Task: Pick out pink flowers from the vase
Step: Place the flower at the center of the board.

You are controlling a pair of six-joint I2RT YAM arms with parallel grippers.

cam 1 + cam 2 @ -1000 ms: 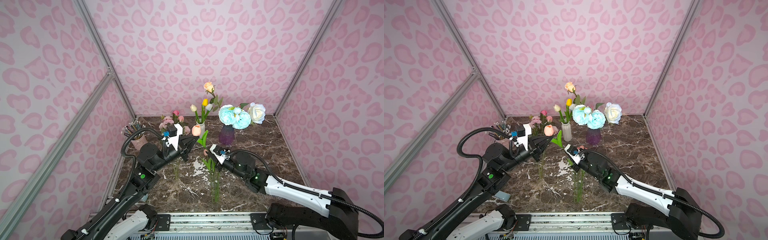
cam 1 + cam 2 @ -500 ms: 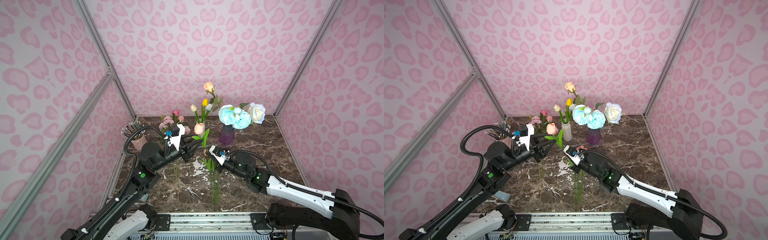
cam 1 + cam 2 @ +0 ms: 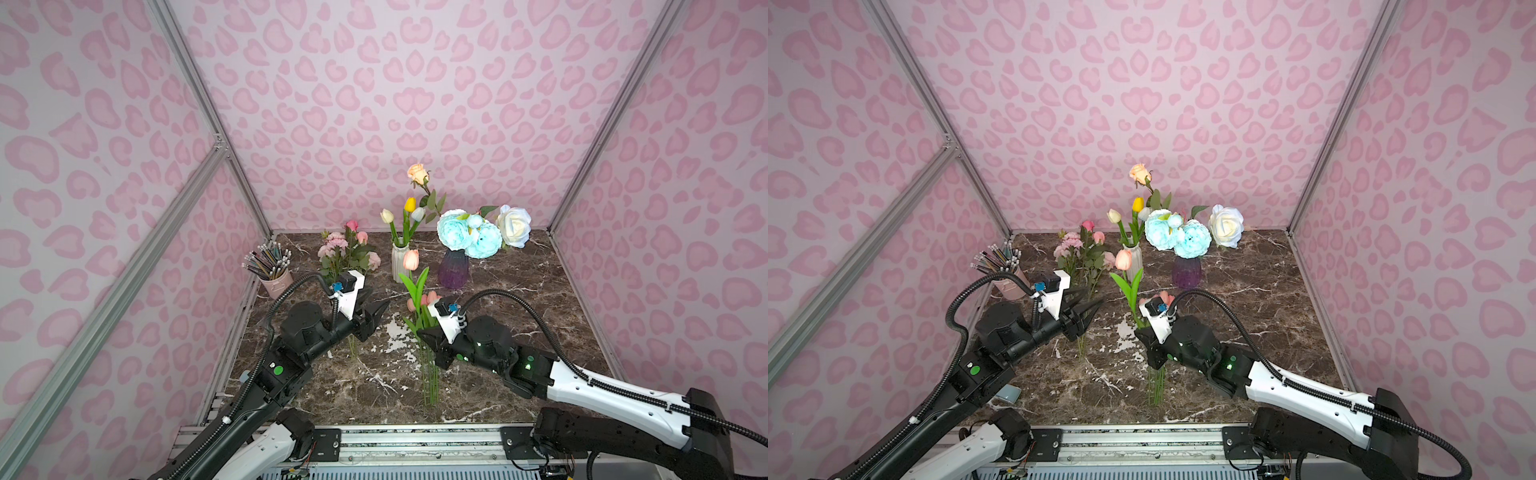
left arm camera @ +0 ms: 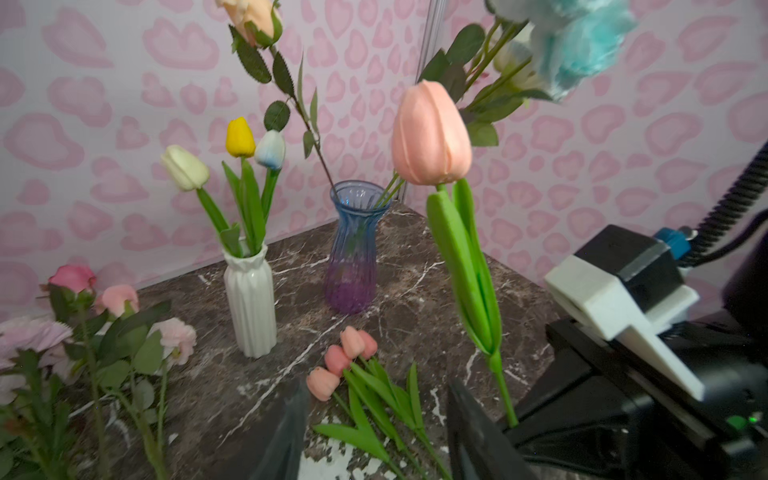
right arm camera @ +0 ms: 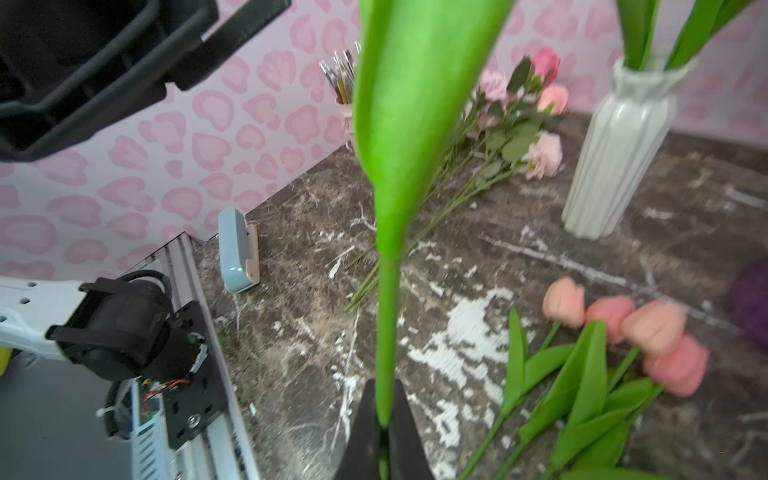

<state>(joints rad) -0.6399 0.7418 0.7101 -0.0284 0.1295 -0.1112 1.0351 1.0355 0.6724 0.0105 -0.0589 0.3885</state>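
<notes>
My right gripper tilts downward, lowers the upright tulip onto the stems of the lying pink tulips and releases it next, since that heap already lies below.
A salmon-pink tulip stands upright over the middle of the table. My right gripper is shut on its green stem, just below the leaves. My left gripper hangs open just left of it, with nothing between its fingers. Several more pink tulips lie on the marble beside the held stem. A bunch of pink roses lies further left. The white vase holds yellow and white tulips.
A purple glass vase with light blue peonies, a white rose and a peach rose stands at the back right. A pink cup of pencils sits at the left wall. A small light blue object lies near the front left corner.
My left gripper has opened and let go of the tulip. The tulip now stands a little further right, held only by the shut right gripper.
</notes>
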